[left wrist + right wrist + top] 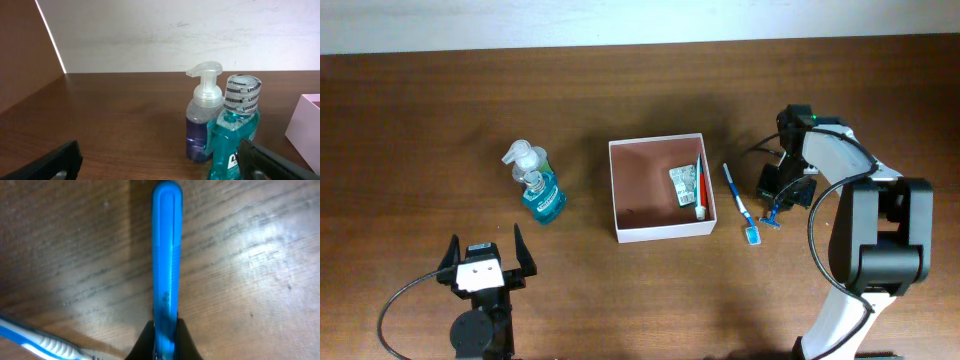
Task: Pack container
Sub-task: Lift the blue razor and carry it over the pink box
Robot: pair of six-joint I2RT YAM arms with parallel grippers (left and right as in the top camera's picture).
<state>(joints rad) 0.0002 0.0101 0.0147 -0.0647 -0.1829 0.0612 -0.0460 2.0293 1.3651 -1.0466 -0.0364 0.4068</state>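
The blue handle will go up over the container's side, left in the overhead view, then my right gripper will lower and release it, as the container's bare bottom is there.
The container, a shallow white-walled box with a reddish-brown inside, sits mid-table and holds a small packet and a slim red-and-white item. Its corner also shows in the left wrist view. My right gripper is low over the table to the container's right, shut on a slim blue handle. A blue-and-white toothbrush lies between the container and that gripper and also shows in the right wrist view. My left gripper is open and empty at the front left.
A purple foam pump bottle and a teal Listerine bottle stand together left of the container, in front of my left gripper. They also show in the overhead view. A pale wall runs along the table's far edge.
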